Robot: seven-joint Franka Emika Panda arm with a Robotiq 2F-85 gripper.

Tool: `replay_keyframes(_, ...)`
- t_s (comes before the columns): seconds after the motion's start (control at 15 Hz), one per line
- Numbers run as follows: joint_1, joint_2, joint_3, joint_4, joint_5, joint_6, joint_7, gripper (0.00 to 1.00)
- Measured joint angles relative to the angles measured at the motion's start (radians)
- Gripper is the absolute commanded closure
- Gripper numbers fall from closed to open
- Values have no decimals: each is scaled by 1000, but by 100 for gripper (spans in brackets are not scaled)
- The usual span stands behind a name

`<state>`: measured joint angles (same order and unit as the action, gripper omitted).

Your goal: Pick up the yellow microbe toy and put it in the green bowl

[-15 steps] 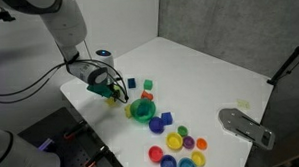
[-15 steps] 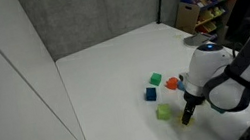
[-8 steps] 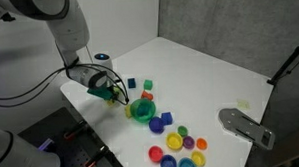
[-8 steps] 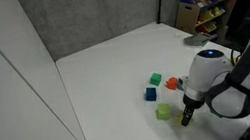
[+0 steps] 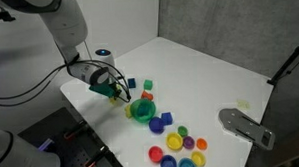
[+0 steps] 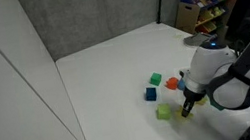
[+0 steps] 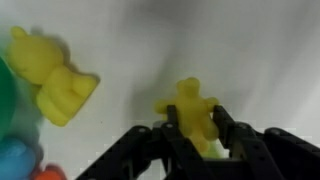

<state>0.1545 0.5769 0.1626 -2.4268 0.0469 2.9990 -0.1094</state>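
The gripper will next move up and across past the second yellow figure, and it will release the yellow microbe toy [image 7: 191, 98] over the green bowl [image 7: 6, 98].
In the wrist view my gripper [image 7: 197, 118] is shut on the yellow microbe toy [image 7: 191, 98], a small knobbly figure. Its body sits between the two black fingers [image 7: 226, 122] and its top sticks out past them. The toy is now just off the white table. In both exterior views the gripper [image 5: 117, 93] [image 6: 186, 108] is low over the table near its front edge. The green bowl [image 5: 141, 110] stands just beside it. In the wrist view only a green sliver at the left edge shows.
A second yellow figure [image 7: 52, 75] lies near the held toy. Small blue [image 5: 131, 82], green [image 6: 156, 78] and orange [image 6: 173, 84] blocks lie around. Several coloured cups [image 5: 176, 142] are clustered past the bowl. A grey metal piece [image 5: 246, 126] lies further off.
The jaws have closed around the yellow toy. The arm has stayed almost where it was.
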Motion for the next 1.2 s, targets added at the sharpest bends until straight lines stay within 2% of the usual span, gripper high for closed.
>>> replay_keyframes(0.47,-62,-188,-44,-59,0,-91,1,87)
replay_keyframes(0.73,-94,-309,-119,-84,-12,-134,3,87)
replay_keyframes(0.8,-101,-330,-142,-86,-25,-141,8,37)
replay_keyframes(0.87,-107,-348,-166,-86,-42,-146,16,37)
replay_keyframes(1.13,-132,-375,-239,-86,-96,-163,50,5)
replay_keyframes(1.2,-137,-377,-249,-86,-99,-166,52,1)
